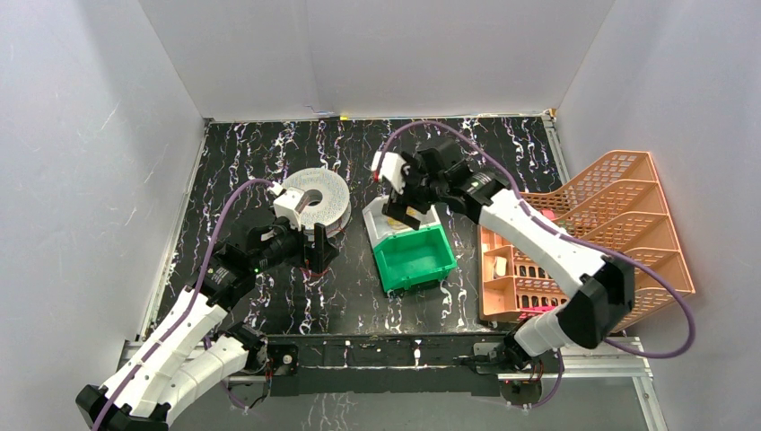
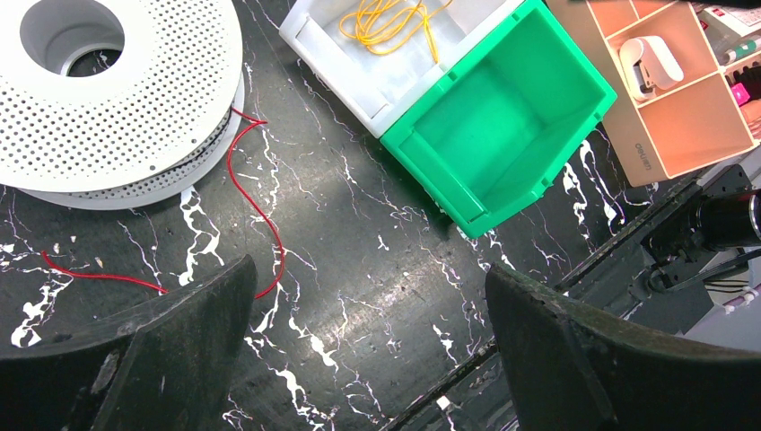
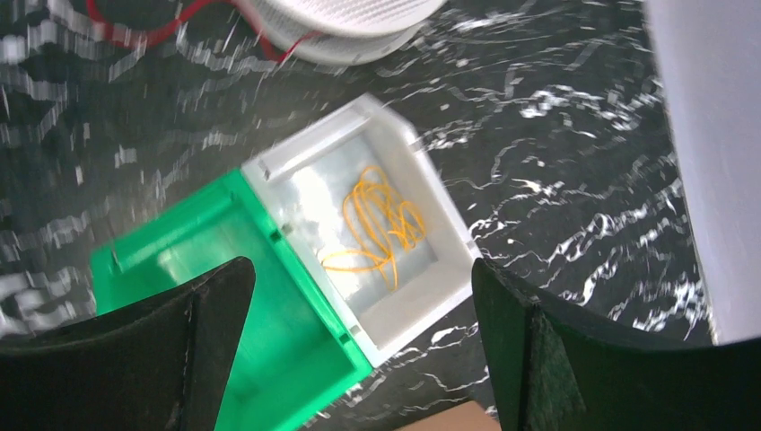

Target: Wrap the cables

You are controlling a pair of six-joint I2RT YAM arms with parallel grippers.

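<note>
I will move my right gripper back and down with a turn, onto the green bin's side (image 1: 421,280) opposite the white bin, because the rim of that side is clear.
A white perforated spool (image 1: 316,199) lies flat on the black marbled table; it also shows in the left wrist view (image 2: 108,99). A thin red cable (image 2: 260,215) trails from under the spool across the table and shows in the right wrist view (image 3: 153,31). A tangled yellow-orange cable (image 3: 381,224) lies in a white bin (image 3: 422,296), also in the left wrist view (image 2: 390,22). My left gripper (image 1: 316,251) is open and empty, above the table just in front of the spool. My right gripper (image 1: 404,211) is open and empty, above the white bin.
A green bin (image 1: 415,259) sits against the white bin (image 1: 375,220), empty inside. An orange mesh organiser (image 1: 583,242) with small items stands at the right. White walls enclose the table on three sides. A metal rail (image 1: 386,352) runs along the near edge.
</note>
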